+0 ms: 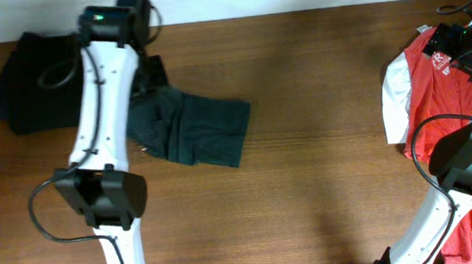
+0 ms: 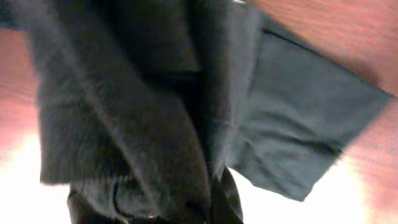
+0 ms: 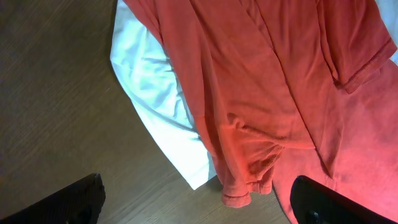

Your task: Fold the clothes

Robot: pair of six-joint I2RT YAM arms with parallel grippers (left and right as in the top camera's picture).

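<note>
I will carry the held end of the dark garment over the garment's flat part point(image 1: 215, 133) point(image 2: 306, 102) and release it, since that flat part lies to the right of my left gripper in the overhead view.
The black T-shirt point(image 1: 202, 130) lies folded on the table, left of centre; no white lettering shows. In the left wrist view they point(image 2: 298, 124) fill the frame and bunch over the jaws. My left gripper point(image 1: 147, 80) point(image 2: 186, 205) is shut on the black T-shirt at its upper left end. The red T-shirt point(image 1: 445, 84) point(image 3: 267, 74) with white sleeves point(image 1: 394, 96) point(image 3: 161, 106) lies at the right edge. My right gripper point(image 1: 470, 45) point(image 3: 199, 200) is open and empty just above the shirt's hem.
A second black garment point(image 1: 29, 84) lies crumpled at the far left, partly under my left arm. The brown wooden table point(image 1: 315, 76) spans the view, with its white back edge at the top. Cables hang off both arms.
</note>
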